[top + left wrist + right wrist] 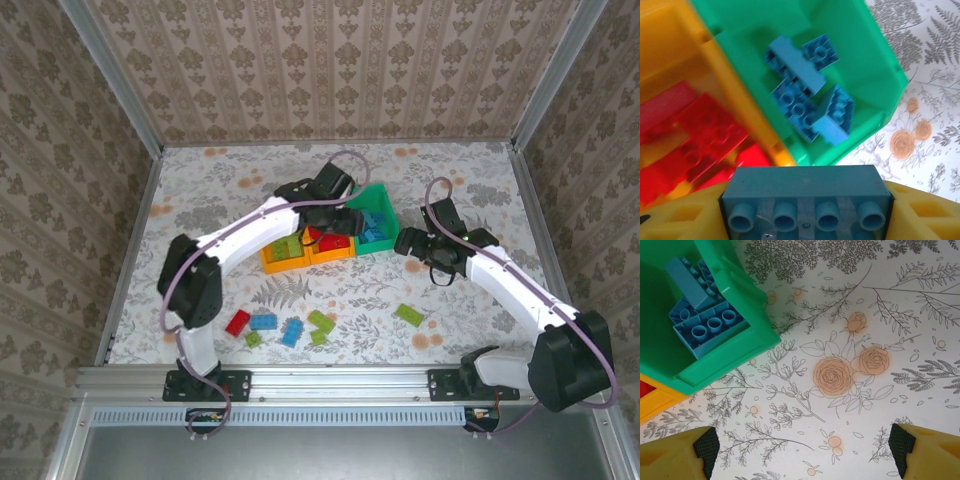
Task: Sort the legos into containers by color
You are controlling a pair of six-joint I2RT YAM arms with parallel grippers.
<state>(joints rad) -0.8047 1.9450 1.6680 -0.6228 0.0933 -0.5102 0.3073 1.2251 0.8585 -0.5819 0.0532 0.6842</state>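
Next, my left gripper moves from the seam over that container's middle (pixel 376 217) (pixel 807 70) and releases the blue lego, since blue legos already lie in the green container.
My left gripper (pixel 807 212) is shut on a blue lego (pixel 807 192), held studs toward the camera above the containers. Below it lie the green container (pixel 865 55) with several blue legos (pixel 805 95) and an orange-yellow container (pixel 735 100) with red legos (pixel 700 140). From above, the left gripper (pixel 350 215) hangs over the seam between the middle container (pixel 340 255) and the green container (pixel 383 197). A second orange-yellow container (pixel 272 264) at the left holds lime legos. My right gripper (pixel 805 452) stands open over bare table, just right of the green container (pixel 735 355).
Loose legos lie near the front of the table: a red one (pixel 238 322), blue ones (pixel 264 322) (pixel 293 332), lime ones (pixel 321 320) (pixel 254 339) and, further right, another lime one (pixel 408 314). Metal rails and patterned walls border the table.
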